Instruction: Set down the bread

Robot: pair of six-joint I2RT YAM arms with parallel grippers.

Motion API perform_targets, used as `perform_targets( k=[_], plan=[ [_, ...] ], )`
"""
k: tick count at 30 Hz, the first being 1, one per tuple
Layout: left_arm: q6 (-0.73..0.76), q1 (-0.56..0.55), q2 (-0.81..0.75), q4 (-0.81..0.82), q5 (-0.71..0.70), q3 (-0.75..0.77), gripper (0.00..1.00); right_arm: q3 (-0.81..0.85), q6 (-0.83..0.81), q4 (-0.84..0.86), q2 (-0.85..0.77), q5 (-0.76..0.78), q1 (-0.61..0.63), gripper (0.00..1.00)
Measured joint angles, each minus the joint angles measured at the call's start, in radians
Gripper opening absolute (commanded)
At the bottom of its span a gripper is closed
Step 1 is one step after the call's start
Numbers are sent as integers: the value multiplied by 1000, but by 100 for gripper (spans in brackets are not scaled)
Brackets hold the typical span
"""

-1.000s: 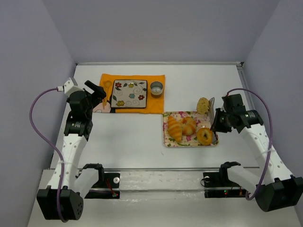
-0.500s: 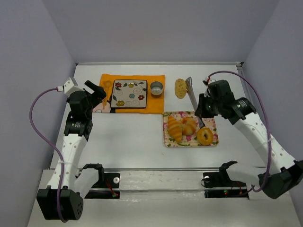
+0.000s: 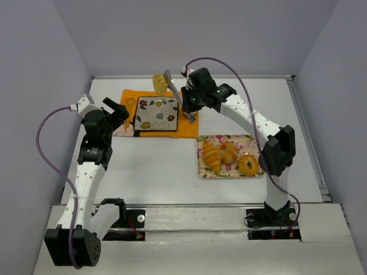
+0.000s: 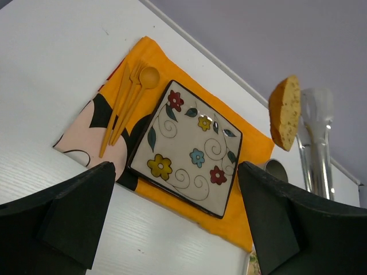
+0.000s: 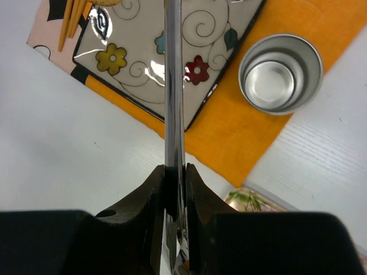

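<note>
I will next lower my right gripper to the left in the top view and open the tongs point(image 5: 173, 86) to let go of the bread, because the flowered square plate point(image 5: 143, 54) is below it on that side.
The bread point(image 3: 159, 84), a small speckled tan oval, hangs in the tips of metal tongs point(image 3: 172, 91) above the far edge of the flowered square plate point(image 3: 156, 113). My right gripper point(image 3: 189, 103) is shut on the tongs' handle point(image 5: 173, 86), with the plate point(image 5: 155, 57) below it. The bread's edge shows at the top of the right wrist view. In the left wrist view the bread point(image 4: 286, 112) stands on edge beside the tongs point(image 4: 317, 137), above and right of the plate point(image 4: 186, 148). My left gripper point(image 3: 118, 110) is open and empty left of the plate.
The plate lies on an orange cloth point(image 3: 189, 129) with orange cutlery point(image 4: 127, 103) at its left. A metal cup point(image 5: 280, 73) stands right of the plate. A flowered tray point(image 3: 202, 172) holds a croissant point(image 3: 211, 154) and a doughnut point(image 3: 248, 165).
My right arm has swung left from beside the tray to the plate, carrying the tongs and bread with it. The left arm has not moved.
</note>
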Motion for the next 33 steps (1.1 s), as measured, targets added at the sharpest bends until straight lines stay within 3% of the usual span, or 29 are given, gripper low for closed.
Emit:
perform_targets(
  k=[5, 11, 14, 15, 17, 20, 25, 28, 29, 33],
  plan=[
    [-2, 0, 0, 0, -3, 0, 99, 171, -8, -18, 198, 14, 40, 7],
    [-5, 0, 0, 0, -7, 0, 99, 190, -19, -66, 277, 35, 71, 8],
    [-6, 0, 0, 0, -10, 0, 99, 190, -26, -81, 282, 43, 82, 19],
    [-6, 0, 1, 0, -11, 0, 99, 190, -26, -86, 282, 43, 87, 29],
    [-8, 0, 2, 0, -11, 0, 99, 190, -27, -87, 283, 45, 91, 38],
    [-8, 0, 3, 0, -11, 0, 99, 190, -26, -90, 283, 56, 93, 43],
    [-8, 0, 3, 0, -11, 0, 99, 190, -23, -96, 283, 73, 93, 42],
    [-8, 0, 3, 0, -11, 0, 99, 190, -21, -101, 283, 87, 93, 29],
    [-8, 0, 3, 0, -11, 0, 99, 190, -18, -103, 283, 91, 93, 17],
    [-8, 0, 3, 0, -11, 0, 99, 202, -13, -118, 283, 100, 93, 20]
  ],
)
